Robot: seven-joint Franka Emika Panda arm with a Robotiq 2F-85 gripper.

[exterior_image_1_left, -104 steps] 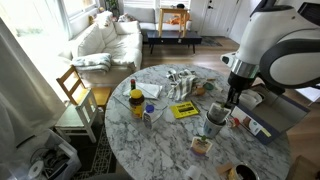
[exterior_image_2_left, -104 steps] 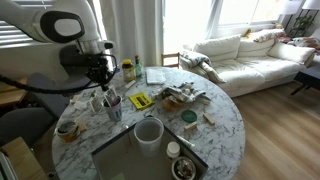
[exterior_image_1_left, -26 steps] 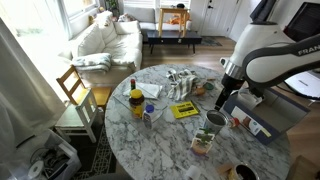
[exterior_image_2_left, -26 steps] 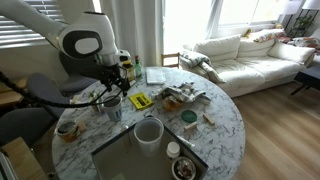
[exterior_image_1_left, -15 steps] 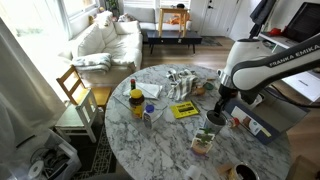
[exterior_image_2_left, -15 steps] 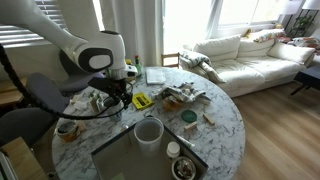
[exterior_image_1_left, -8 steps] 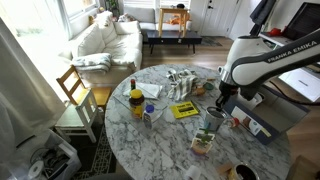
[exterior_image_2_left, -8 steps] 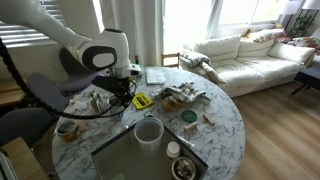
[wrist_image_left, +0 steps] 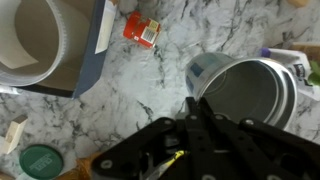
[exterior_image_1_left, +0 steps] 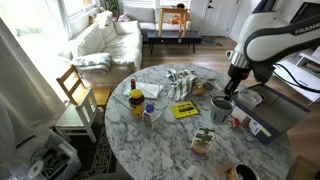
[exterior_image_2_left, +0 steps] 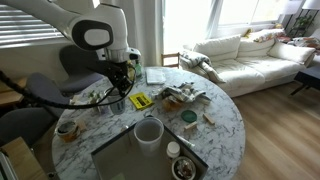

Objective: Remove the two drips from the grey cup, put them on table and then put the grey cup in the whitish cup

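Observation:
Next, the gripper lifts, carries the grey cup [wrist_image_left: 250, 90] over the whitish cup's opening [wrist_image_left: 28, 38] and lowers it inside to release, because the grey cup is already empty.
The grey cup [exterior_image_1_left: 221, 106] hangs just above the marble table [exterior_image_1_left: 165, 135], and my gripper [exterior_image_1_left: 231, 94] is shut on its rim. In the wrist view the cup [wrist_image_left: 250, 90] is tilted and its inside looks empty, with my shut fingertips [wrist_image_left: 195, 106] at its left rim. It also shows below the gripper [exterior_image_2_left: 121, 90] in an exterior view [exterior_image_2_left: 113, 102]. The two drips [exterior_image_1_left: 203, 141], green-topped over tan, lie on the table in front of the cup. The whitish cup [exterior_image_2_left: 148, 132] stands on a grey tray, and it also shows in the wrist view [wrist_image_left: 35, 40].
A yellow-lidded jar [exterior_image_1_left: 136, 100] and a flat yellow booklet [exterior_image_1_left: 183, 110] lie mid-table. A small red packet [wrist_image_left: 142, 32] lies between the two cups. A green lid [exterior_image_2_left: 187, 116], scattered packets and a small brown-filled cup [exterior_image_2_left: 65, 128] crowd the table. A wooden chair [exterior_image_1_left: 73, 90] stands by its edge.
My gripper has risen from low over the table. The grey cup has come up with it and shifted slightly toward the whitish cup. The drips have not moved.

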